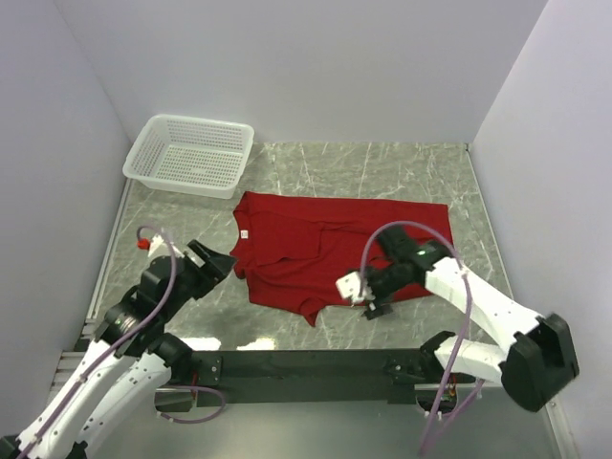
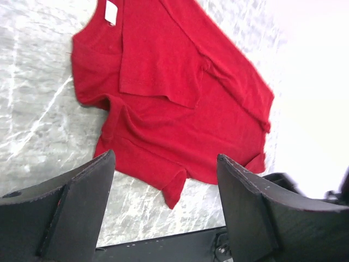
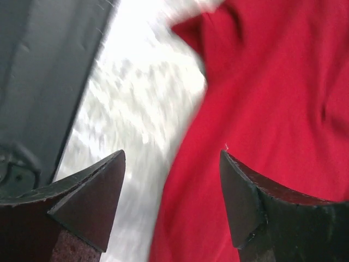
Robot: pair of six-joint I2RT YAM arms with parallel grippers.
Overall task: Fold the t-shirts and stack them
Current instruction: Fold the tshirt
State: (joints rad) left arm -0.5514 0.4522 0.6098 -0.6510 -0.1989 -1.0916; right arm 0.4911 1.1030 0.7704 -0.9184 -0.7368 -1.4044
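My right gripper should move next along the near side of the t-shirt onto the curled edge of red fabric point(image 1: 311, 316) point(image 3: 206, 36), because that edge is to its left in the top view.
A red t-shirt point(image 1: 325, 249) lies partly folded on the marble table, collar with a white tag to the left. It also shows in the left wrist view point(image 2: 174, 103) and the right wrist view point(image 3: 272, 109). My left gripper point(image 1: 222, 268) is open and empty, just left of the shirt's near left edge; in its own view point(image 2: 166, 180) the jaws stand wide apart above a sleeve corner. My right gripper point(image 1: 368, 301) is open and empty, low over the shirt's near hem; in its view point(image 3: 172, 185) the jaws straddle the hem edge.
A white plastic mesh basket point(image 1: 189, 155) stands at the back left of the marble table point(image 1: 382, 167). White walls close in the table on three sides. The black base rail point(image 1: 306, 363) runs along the near edge.
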